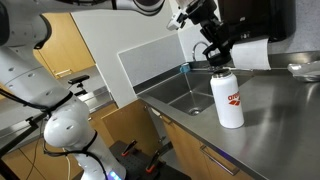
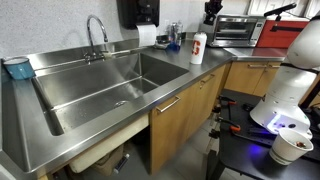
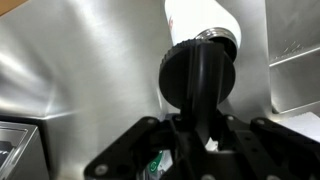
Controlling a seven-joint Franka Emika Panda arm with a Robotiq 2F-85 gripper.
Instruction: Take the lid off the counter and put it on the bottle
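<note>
Next I will ease my gripper over the bottle's opening (image 1: 221, 71) (image 3: 221, 38), lower, and release the lid, since the bottle's opening lies just below my gripper, still showing past the lid's edge.
The white bottle (image 1: 229, 98) with a red logo stands upright on the steel counter (image 1: 275, 120), right of the sink; it also shows in an exterior view (image 2: 198, 48) and in the wrist view (image 3: 203, 20). My gripper (image 1: 216, 55) hangs just above the bottle's top, shut on the black lid (image 3: 197, 78), holding it by its loop handle. In the wrist view the lid sits just short of the bottle's open mouth, a little off its centre. In the exterior views the lid is barely separable from the dark fingers.
The built-in sink (image 2: 110, 82) with a faucet (image 2: 96, 30) lies beside the bottle. A white paper towel roll (image 1: 255, 55) and a black wall dispenser (image 2: 138, 12) are behind. A toaster oven (image 2: 238, 30) stands on the counter's far end. A blue mug (image 2: 17, 67) sits left of the sink.
</note>
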